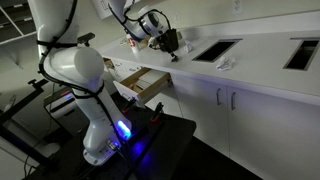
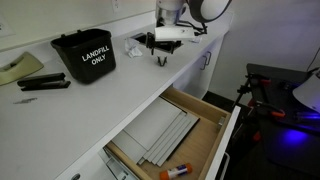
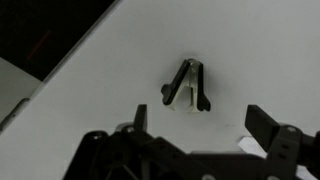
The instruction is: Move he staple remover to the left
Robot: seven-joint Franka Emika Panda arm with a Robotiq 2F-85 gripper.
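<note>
The staple remover's spread fingertip ends point toward the gap between my fingers in the wrist view, so I will next bring my gripper down until its open fingers are on both sides of them.
The staple remover (image 3: 187,88) is black with a pale inner part and lies on the white counter (image 3: 100,90), jaws spread. My gripper (image 3: 200,125) hovers just above it, open and empty, with one finger on each side below it in the wrist view. In both exterior views the gripper (image 2: 165,42) (image 1: 165,42) hangs over the counter, and the staple remover (image 2: 160,61) shows as a small dark thing under it.
A black "Landfill only" bin (image 2: 85,55) stands beside the gripper, with a black stapler (image 2: 45,84) further along. A drawer (image 2: 170,135) under the counter is pulled open. Rectangular cut-outs (image 1: 215,50) lie further along the counter.
</note>
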